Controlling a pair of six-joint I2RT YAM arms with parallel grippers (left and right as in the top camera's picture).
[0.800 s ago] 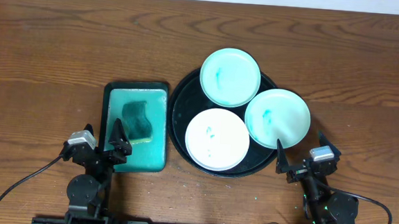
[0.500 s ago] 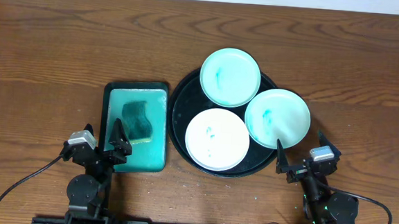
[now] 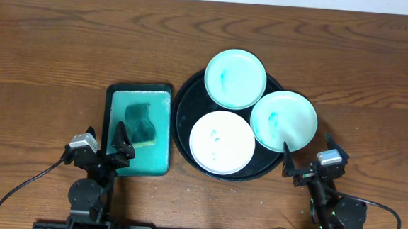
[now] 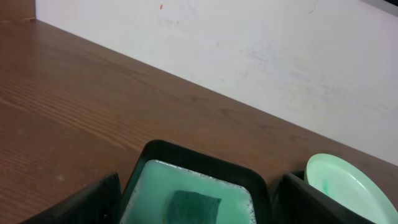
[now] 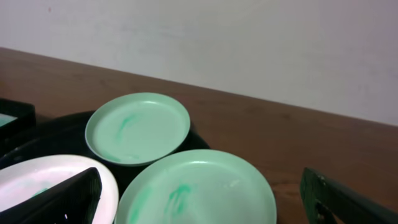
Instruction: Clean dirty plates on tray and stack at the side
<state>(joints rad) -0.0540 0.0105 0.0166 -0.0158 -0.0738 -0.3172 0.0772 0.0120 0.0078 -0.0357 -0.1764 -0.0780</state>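
Note:
The white plate's rim by the mint plate faces the robot's right gripper. The robot will move this gripper outward over the black tray (image 3: 185,105), tip it down and lower it onto that rim.
Three small plates sit on the round black tray (image 3: 185,105): a mint plate (image 3: 235,78) at the back, a mint plate (image 3: 284,119) at the right and a white plate (image 3: 221,142) at the front, each with teal smears. The right wrist view shows the back plate (image 5: 137,127), the right plate (image 5: 196,193) and the white plate (image 5: 37,180). My left gripper (image 3: 121,142) is open and empty over the near end of the teal tray (image 3: 136,160). My right gripper (image 3: 308,153) is open and empty, just in front of the right plate.
The teal rectangular tray holds soapy liquid and a dark green sponge (image 3: 139,123), also in the left wrist view (image 4: 193,206). Bare wood tabletop (image 3: 375,104) lies right of the black tray and behind both trays. A white wall (image 5: 249,43) stands beyond the table.

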